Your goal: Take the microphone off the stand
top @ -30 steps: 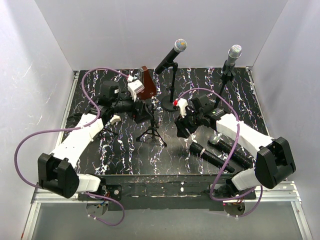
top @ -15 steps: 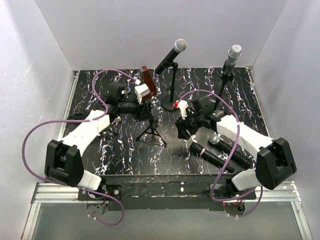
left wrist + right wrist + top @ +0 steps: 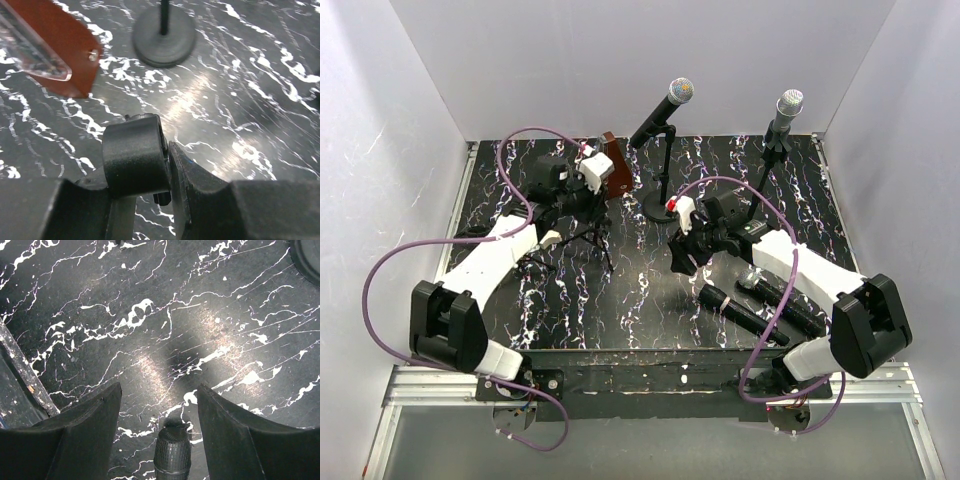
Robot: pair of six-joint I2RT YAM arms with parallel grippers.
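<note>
My left gripper moves outward and left in the top view next, bringing the tripod beside the red-brown block, where open table takes the tripod's legs.
A black microphone (image 3: 663, 108) with a silver head sits in the clip of a round-based stand (image 3: 660, 206) at the back centre. A second microphone (image 3: 787, 107) stands on its own stand (image 3: 767, 165) at the back right. My left gripper (image 3: 585, 198) is shut on the empty clip (image 3: 134, 156) of a small tripod stand (image 3: 582, 230), which hangs tilted left of the round base (image 3: 164, 35). My right gripper (image 3: 685, 258) is open above the table; the end of a lying microphone (image 3: 172, 456) shows below its fingers (image 3: 159, 395), untouched.
Two black microphones (image 3: 745, 315) (image 3: 788, 303) lie on the table at the front right. A red-brown block (image 3: 614, 165) with a clear strip sits just behind my left gripper, also in the left wrist view (image 3: 57, 52). White walls enclose the table on three sides.
My left gripper has shut on the tripod stand's clip and carried it left and back, lifting and tilting it. The right arm has barely moved.
</note>
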